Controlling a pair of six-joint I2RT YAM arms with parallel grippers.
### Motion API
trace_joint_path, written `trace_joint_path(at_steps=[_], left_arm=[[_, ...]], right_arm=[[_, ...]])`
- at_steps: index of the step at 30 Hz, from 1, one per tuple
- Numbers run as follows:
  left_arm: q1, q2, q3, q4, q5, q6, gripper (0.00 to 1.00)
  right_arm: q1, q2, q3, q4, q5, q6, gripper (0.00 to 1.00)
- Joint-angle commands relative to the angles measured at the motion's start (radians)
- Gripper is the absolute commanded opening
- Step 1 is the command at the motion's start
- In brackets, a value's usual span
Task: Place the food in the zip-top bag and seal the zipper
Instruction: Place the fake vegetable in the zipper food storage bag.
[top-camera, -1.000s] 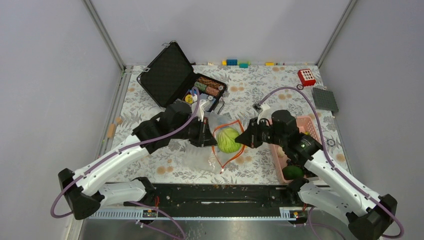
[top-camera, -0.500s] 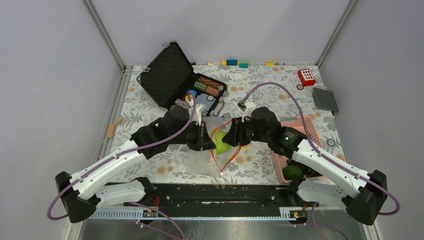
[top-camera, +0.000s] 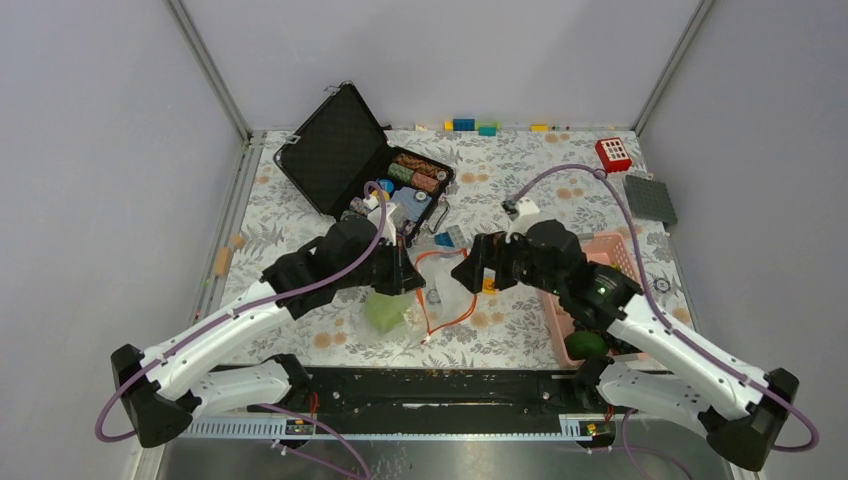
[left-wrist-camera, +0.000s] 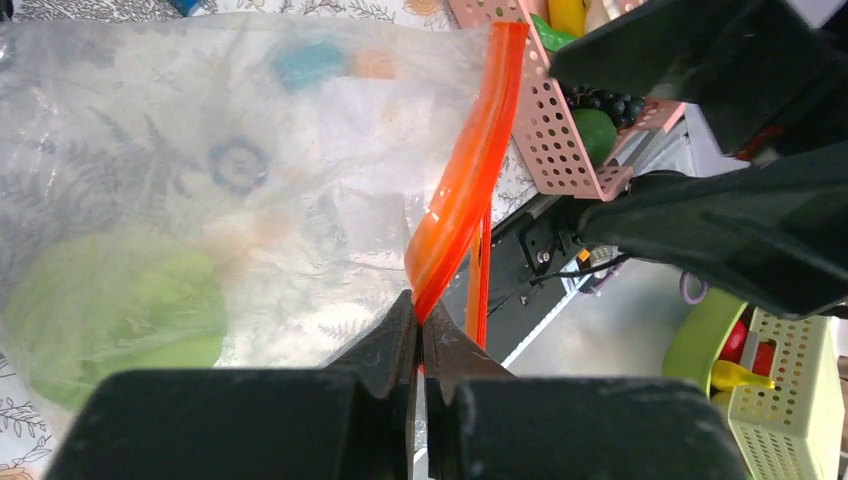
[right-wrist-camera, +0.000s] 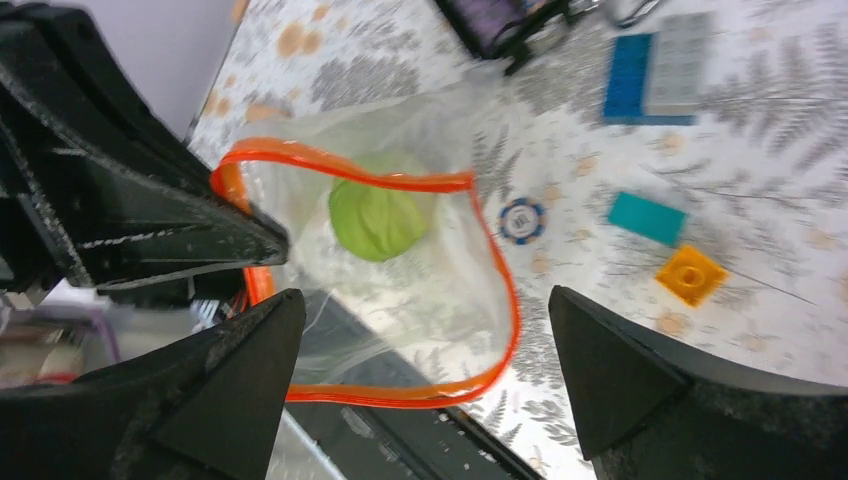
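Observation:
I need to swing my right gripper across and down to the food in the pink basket, because the food is lower and to the gripper's right in the top view.
The clear zip-top bag (top-camera: 440, 300) hangs open between the two arms, and its orange-red zipper (left-wrist-camera: 470, 180) forms a wide loop. My left gripper (left-wrist-camera: 420, 312) is shut on the zipper strip at the bag's mouth and holds it up. The light-green cabbage (top-camera: 385, 310) lies inside the bag, seen through the plastic in the left wrist view (left-wrist-camera: 110, 310) and through the mouth in the right wrist view (right-wrist-camera: 378, 218). My right gripper (right-wrist-camera: 425, 300) is open with nothing between its fingers, over the right edge of the mouth. More food (top-camera: 588, 343) lies in the pink basket.
The pink basket (top-camera: 625, 255) stands at the right, under the right arm. An open black case (top-camera: 340, 150) holding poker chips sits at the back left. A poker chip (right-wrist-camera: 522, 220) and loose bricks (right-wrist-camera: 648, 218) lie on the floral cloth beyond the bag.
My right gripper has opened and let go of the cabbage, which dropped into the bag, then drew back a little to the right. The left gripper kept hold of the zipper.

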Motion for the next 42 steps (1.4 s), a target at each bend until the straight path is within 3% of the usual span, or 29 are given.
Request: trace_joint_path(at_steps=[1,9,17,20,27,36,42], left_arm=[[0.008,0.024,0.006,0.058,-0.041,-0.003,0.0],[0.01,0.085,0.023,0.088,0.013,0.049,0.0],[0.016,0.134,0.014,0.135,0.069,0.078,0.0],[0.025,0.167,0.017,0.145,0.115,0.089,0.0],[0.029,0.24,0.038,0.148,0.196,0.104,0.0],[0.031,0.19,0.009,0.147,0.136,0.146,0.0],[0.034,0.149,-0.028,0.175,0.134,0.157,0.0]], right_arm=[[-0.021,-0.115,-0.008,-0.138,0.313,0.04,1.0],[-0.371,-0.241,-0.077,-0.425,0.546,0.16,1.0],[-0.707,-0.017,-0.054,-0.491,0.626,0.068,1.0],[-0.744,0.062,-0.043,-0.515,0.671,0.05,1.0],[-0.761,0.212,-0.017,-0.49,0.605,-0.064,1.0],[-0.762,0.324,0.022,-0.621,0.646,0.035,1.0],[-0.764,0.35,-0.013,-0.639,0.654,0.098,0.94]])
